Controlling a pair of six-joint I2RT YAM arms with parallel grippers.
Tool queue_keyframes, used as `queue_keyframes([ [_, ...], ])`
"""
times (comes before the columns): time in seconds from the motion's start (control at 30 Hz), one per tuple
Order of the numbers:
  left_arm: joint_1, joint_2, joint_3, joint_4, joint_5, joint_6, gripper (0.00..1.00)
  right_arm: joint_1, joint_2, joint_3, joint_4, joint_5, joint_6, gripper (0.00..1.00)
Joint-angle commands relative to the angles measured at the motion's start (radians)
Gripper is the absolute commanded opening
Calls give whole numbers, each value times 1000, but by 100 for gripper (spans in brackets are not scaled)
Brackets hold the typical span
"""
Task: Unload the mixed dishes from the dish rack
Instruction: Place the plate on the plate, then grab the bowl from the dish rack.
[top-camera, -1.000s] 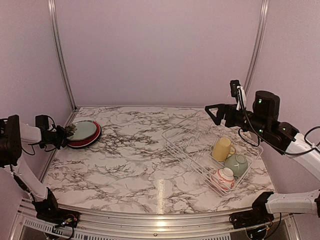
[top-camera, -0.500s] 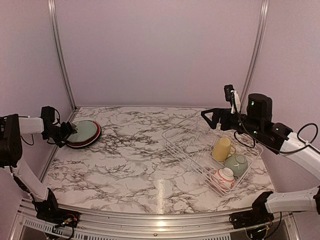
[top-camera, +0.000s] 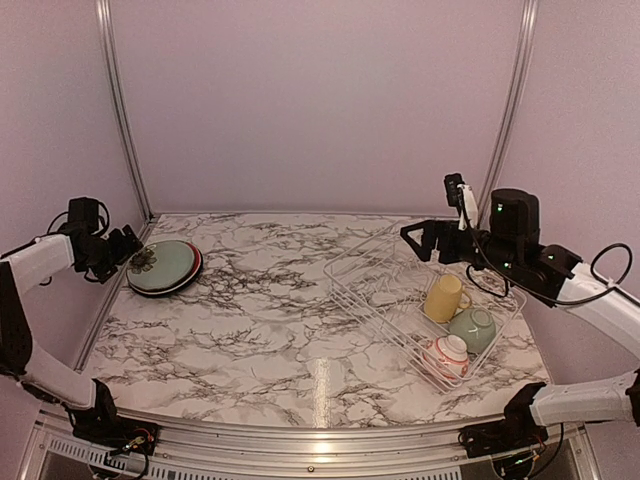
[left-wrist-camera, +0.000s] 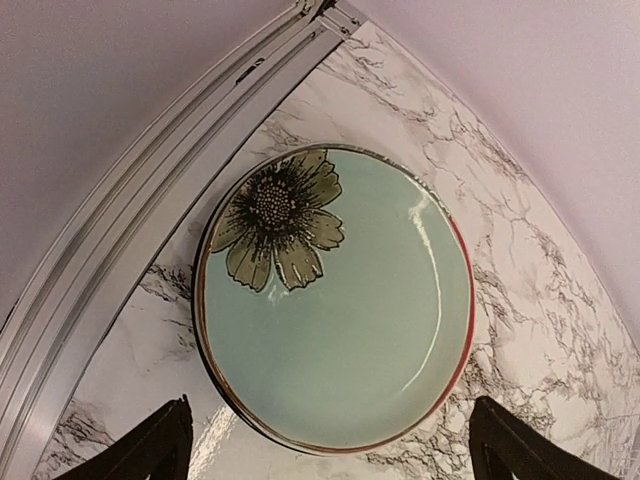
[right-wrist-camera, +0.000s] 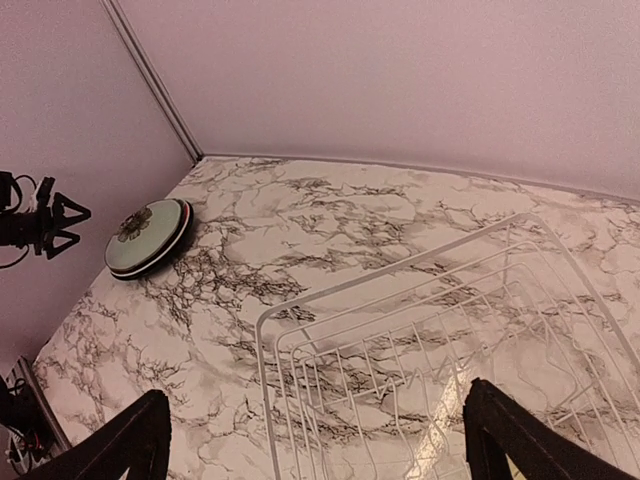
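Note:
The small white-and-red bowl's upturned foot (top-camera: 456, 344) is narrow and sticks up uncovered, so my right gripper moves back and down onto it next, fingers tilting downward.
The white wire dish rack (top-camera: 375, 275) (right-wrist-camera: 400, 270) stands on the right of the table. In its near end sit a yellow mug (top-camera: 444, 297), a pale green bowl (top-camera: 472, 329) and a small white-and-red bowl (top-camera: 448, 355). At the far left lies a stack of plates (top-camera: 163, 266) (right-wrist-camera: 148, 235), topped by a pale green plate with a flower (left-wrist-camera: 340, 310) over a red-rimmed one (left-wrist-camera: 462, 330). My left gripper (top-camera: 118, 250) (left-wrist-camera: 330, 430) hovers open just left of and above the stack, holding nothing. Above the rack's far end my right gripper (top-camera: 415, 238) (right-wrist-camera: 315, 420) hangs open and empty.
Aluminium frame rails (top-camera: 120, 110) and lilac walls close in the marble table (top-camera: 270, 320) at the back and sides. The left rail (left-wrist-camera: 150, 220) runs close beside the plate stack. The rack's far half holds only bare prongs (right-wrist-camera: 420, 370).
My left gripper has opened and drawn back up and left from the plate stack, where the pale green plate lies on top. The right gripper has shifted slightly left over the rack.

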Motion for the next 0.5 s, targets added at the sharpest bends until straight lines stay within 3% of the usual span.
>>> queue_keyframes([
  [0.0,-47,-159,-49,-16,47,-18,99,-8,42,46,-65,10,-17,99],
  [0.27,-277,-508,-315,190,84,-245,99,-8,157,139,-337,52,-32,98],
  [0.47,-381,-647,-315,123,42,-198,99,-10,149,171,-571,171,65,98],
])
